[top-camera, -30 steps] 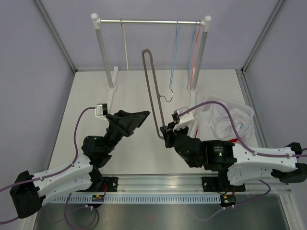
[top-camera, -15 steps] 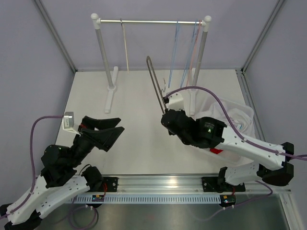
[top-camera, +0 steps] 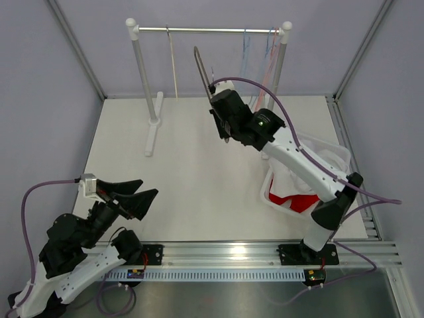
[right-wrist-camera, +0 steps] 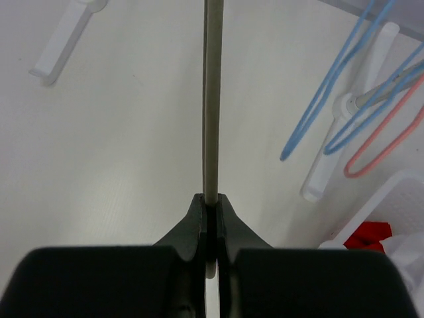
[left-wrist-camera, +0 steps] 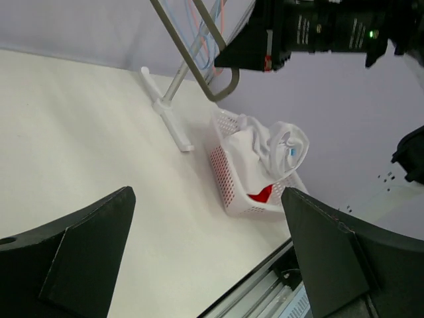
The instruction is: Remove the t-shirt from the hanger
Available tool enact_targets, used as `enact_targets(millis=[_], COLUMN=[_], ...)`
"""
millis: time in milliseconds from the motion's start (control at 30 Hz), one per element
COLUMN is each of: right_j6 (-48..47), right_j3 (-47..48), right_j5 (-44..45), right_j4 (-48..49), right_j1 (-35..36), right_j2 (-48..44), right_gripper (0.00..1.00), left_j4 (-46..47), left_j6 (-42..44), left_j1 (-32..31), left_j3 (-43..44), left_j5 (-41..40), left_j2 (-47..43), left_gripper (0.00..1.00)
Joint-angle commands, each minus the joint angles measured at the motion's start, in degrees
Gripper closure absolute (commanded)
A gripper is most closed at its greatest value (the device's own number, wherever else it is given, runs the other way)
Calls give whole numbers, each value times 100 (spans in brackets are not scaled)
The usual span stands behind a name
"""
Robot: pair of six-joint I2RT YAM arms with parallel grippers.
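The t-shirt (left-wrist-camera: 278, 142) is in the basket. My right gripper will next carry the grey hanger outward onto the rack's bar, between the beige and blue hangers.
My right gripper (top-camera: 222, 126) is shut on a bare grey hanger (top-camera: 200, 69) and holds it upright in the air in front of the rack. In the right wrist view the hanger's rod (right-wrist-camera: 212, 99) sits pinched between the shut jaws of the right gripper (right-wrist-camera: 212, 202). A white t-shirt (left-wrist-camera: 278, 142) lies crumpled in the white basket (left-wrist-camera: 228, 179) at the right, over a red cloth (left-wrist-camera: 262, 194). My left gripper (top-camera: 136, 199) is open and empty at the near left, high above the table; in the left wrist view (left-wrist-camera: 207, 195) the table and the basket show between its fingers.
A clothes rack with a metal bar (top-camera: 205, 29) stands at the back on two white posts. It carries a beige hanger (top-camera: 173, 63), blue hangers (top-camera: 245, 50) and a pink one (top-camera: 270, 46). The basket (top-camera: 339, 156) is partly hidden under the right arm.
The right arm has carried the grey hanger from mid-table up and back toward the rack. The left arm has drawn back to the near left, still open.
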Motion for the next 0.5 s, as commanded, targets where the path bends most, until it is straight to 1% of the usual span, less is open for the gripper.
enact_targets(millis=[0,67,233,467], right_j6=[-728,-825,-1045,-1309], right_j3=[719,1052,1397,2090], right_j5=[-433,-582,-687,-776], right_j4=[81,169,520,565], right_j1=[-238,-352,-423,-686], right_j2=[564,723,1005,1409], right_gripper=[100,100,100,100], left_j4=[-209,-244,-358,-446], left_j6=[297,305,332,358], left_j1=[-22,-22,-13,-13], left_j3=[-140,-131,-114,-122], left_j5=[-224,-207,-198,-128], left_j2=[-706,-820,-926,-926], left_gripper=[1,1,1,1])
